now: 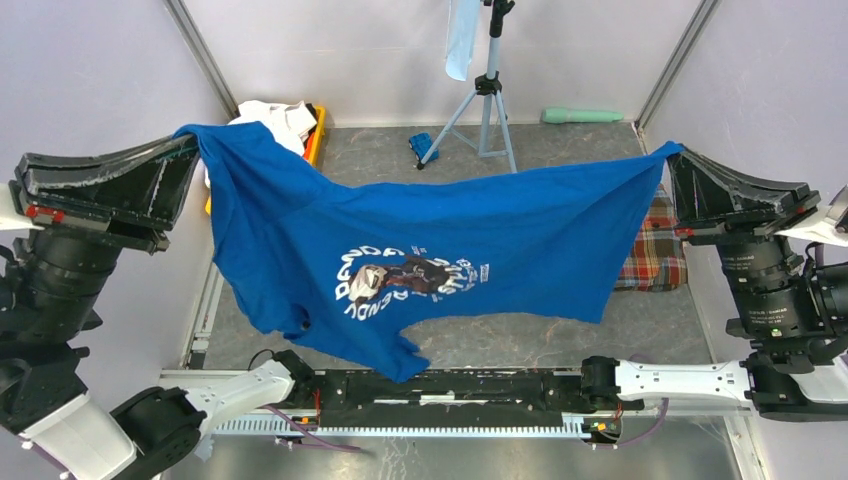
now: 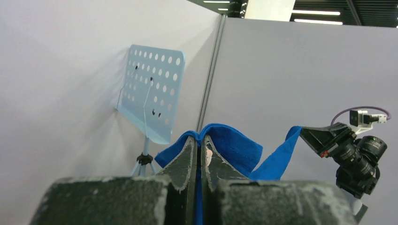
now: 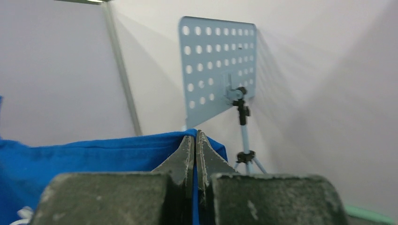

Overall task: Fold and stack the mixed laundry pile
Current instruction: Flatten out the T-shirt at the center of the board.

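Note:
I need to lower my left gripper outward next to let go of the T-shirt's corner, because the tabletop (image 1: 387,158) beside the bright-blue object is below the gripper and to its right in the top view.
A royal-blue T-shirt (image 1: 500,235) with a white chest graphic hangs stretched in the air between both arms, its lower edge sagging toward the table's near side. My left gripper (image 1: 190,140) is shut on its left corner, and blue cloth (image 2: 230,145) is pinched between the jaws and folds over their tips. At the right, my right gripper (image 1: 672,150) is shut on the other corner, blue fabric (image 3: 94,159) running off to the left of its fingers (image 3: 180,157). White garments (image 1: 275,118) of the laundry pile lie at the back left. A red-green plaid cloth (image 1: 655,250) lies at the right, partly hidden by the shirt.
A tripod stand (image 1: 488,100) with a perforated pale-blue plate (image 2: 150,89) stands at the back centre. A small bright-blue object (image 1: 420,143) sits by its foot. A green cylinder (image 1: 580,116) lies along the back wall. An orange-yellow bin edge (image 1: 316,135) shows behind the shirt.

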Robot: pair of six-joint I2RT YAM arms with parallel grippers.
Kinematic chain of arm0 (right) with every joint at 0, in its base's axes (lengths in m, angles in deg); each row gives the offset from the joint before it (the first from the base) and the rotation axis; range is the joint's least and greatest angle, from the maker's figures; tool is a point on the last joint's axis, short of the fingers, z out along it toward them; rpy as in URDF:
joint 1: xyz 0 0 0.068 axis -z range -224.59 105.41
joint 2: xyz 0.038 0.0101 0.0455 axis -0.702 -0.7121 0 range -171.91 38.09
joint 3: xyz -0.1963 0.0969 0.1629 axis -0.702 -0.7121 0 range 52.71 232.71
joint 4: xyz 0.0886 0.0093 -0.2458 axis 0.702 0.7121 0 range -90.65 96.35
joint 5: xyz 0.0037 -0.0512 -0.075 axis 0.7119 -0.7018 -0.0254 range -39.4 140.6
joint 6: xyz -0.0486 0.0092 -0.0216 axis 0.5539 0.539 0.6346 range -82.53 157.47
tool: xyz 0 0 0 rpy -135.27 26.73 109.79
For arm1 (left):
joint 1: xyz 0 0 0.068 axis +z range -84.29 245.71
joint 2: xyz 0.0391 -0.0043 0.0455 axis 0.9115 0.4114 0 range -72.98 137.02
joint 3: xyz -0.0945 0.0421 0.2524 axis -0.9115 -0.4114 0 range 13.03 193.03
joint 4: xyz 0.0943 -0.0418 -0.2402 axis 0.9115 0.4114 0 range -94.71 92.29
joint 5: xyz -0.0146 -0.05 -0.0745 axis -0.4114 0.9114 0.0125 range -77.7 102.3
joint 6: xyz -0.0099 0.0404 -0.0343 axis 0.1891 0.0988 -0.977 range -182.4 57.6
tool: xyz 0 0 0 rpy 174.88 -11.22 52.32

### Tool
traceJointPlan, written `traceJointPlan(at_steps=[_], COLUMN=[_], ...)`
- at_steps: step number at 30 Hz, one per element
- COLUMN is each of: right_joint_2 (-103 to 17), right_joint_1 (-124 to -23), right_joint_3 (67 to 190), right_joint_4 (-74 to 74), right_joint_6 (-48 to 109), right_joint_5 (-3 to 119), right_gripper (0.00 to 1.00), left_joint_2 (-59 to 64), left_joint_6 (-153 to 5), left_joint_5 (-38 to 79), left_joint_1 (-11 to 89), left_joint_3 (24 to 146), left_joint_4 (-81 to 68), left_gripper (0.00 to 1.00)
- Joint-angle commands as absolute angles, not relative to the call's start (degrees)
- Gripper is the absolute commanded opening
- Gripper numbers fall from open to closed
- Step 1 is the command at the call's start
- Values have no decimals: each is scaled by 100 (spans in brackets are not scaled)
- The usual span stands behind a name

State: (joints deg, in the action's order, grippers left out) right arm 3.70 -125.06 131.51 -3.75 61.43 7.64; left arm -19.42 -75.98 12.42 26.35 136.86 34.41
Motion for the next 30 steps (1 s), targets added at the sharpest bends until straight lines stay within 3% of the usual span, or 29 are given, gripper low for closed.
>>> traceJointPlan(at_steps=[1, 4, 7, 8, 11, 13, 15, 17, 22, 30], right_joint_2=[59, -438, -1692, -2108, -3215, -3765, -4203, -4384, -4417, -3098], right_joint_1=[-12509, -12506, -12074, -11752, -10431, -9588, -8686, -7920, -7484, -7479], right_joint_3=[12998, 11794, 10877, 10804, 10441, 10791, 11535, 11457, 11185, 10324], right_joint_4=[-1124, -3915, -8120, -8509, -6941, -3124, 158, 510, 322, -1], right_joint_6=[6727, 8954, 12088, 12321, 10660, 7463, 4351, 3758, 3559, 3638], right_joint_5=[-380, -2094, -2923, -3176, -3554, -3021, -1166, 155, 517, 1219], right_gripper=[0, 0, 0, 0, 0, 0, 0, 0, 0, 0], left_joint_2=[-1272, -833, -248, -48, 608, 1228, 1765, 2221, 2632, 1272], left_joint_6=[-7462, -7571, -7925, -8040, -8570, -9103, -9314, -9264, -9103, -8955], left_joint_5=[851, -164, -1264, -1439, -565, 234, 1114, 1503, 1525, 1625], left_joint_1=[2620, 2625, 2648, 2706, 3572, 4508, 5197, 5436, 5507, 5507], left_joint_3=[14014, 13854, 13410, 13229, 12335, 11791, 11422, 11246, 10961, 9990], left_joint_4=[3253, 3503, 3888, 3990, 3943, 3846, 3597, 3419, 3243, 2732], left_gripper=[2, 2, 2, 2, 2, 2, 2, 2, 2, 2])
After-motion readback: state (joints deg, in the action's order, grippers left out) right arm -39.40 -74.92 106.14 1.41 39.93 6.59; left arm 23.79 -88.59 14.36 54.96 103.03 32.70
